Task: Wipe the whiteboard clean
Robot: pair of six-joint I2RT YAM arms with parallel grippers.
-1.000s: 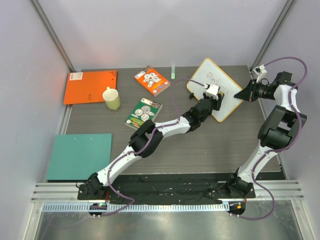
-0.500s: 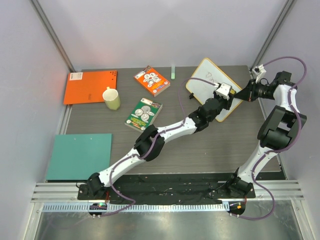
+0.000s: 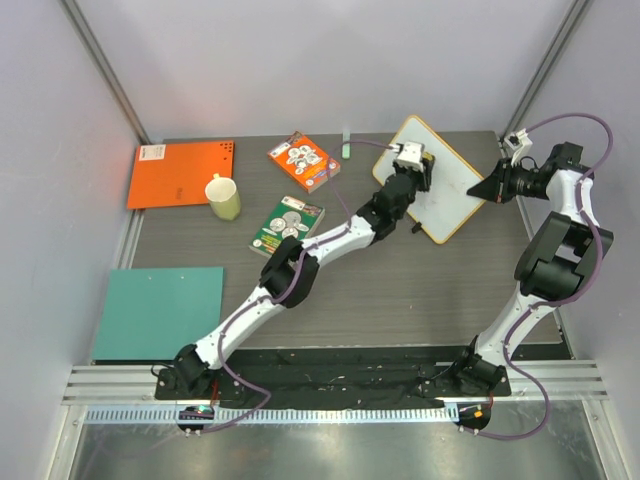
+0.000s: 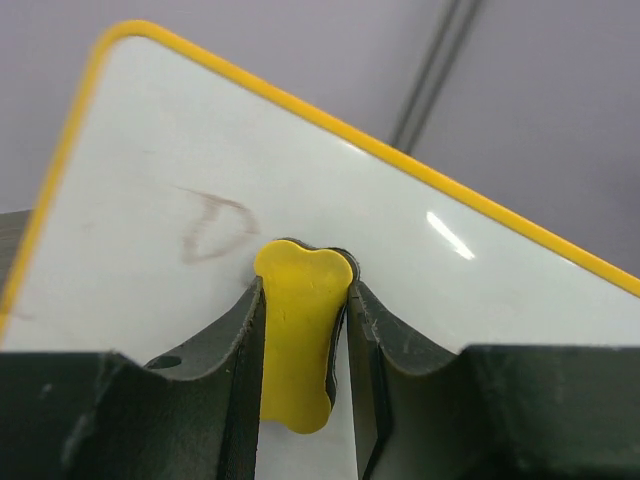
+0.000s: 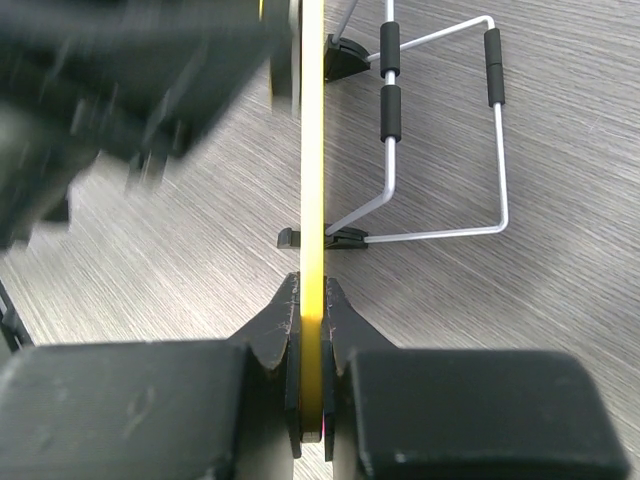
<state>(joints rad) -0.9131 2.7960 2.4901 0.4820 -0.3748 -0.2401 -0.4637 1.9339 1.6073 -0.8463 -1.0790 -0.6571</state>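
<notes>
The tabletop in front of the whiteboard is clear. I will move my left gripper back and down off the board to let go of the eraser [image 4: 300, 340] there.
The whiteboard [image 3: 450, 190], white with a yellow frame, stands tilted on its wire stand [image 5: 440, 130] at the back right of the table. My left gripper [image 3: 412, 166] is shut on a yellow eraser [image 4: 300, 340] and presses it against the board's upper left part. In the left wrist view a faint smeared "D" [image 4: 215, 225] shows on the whiteboard [image 4: 150, 150] just left of the eraser's tip, and the left gripper [image 4: 303, 290] clamps the eraser from both sides. My right gripper [image 3: 480, 188] is shut on the board's right edge. The right wrist view shows the right gripper [image 5: 312, 295] pinching the yellow frame [image 5: 313, 150].
An orange sheet [image 3: 181, 172] lies at the back left with a pale yellow cup [image 3: 223, 197] beside it. A teal sheet [image 3: 160, 312] lies at the front left. Two books [image 3: 303, 160] [image 3: 288, 226] and a green marker [image 3: 346, 142] sit left of the board.
My left gripper swept with the eraser across the board to the right and then to its upper left. The dark handwriting has mostly gone. The right gripper has not moved.
</notes>
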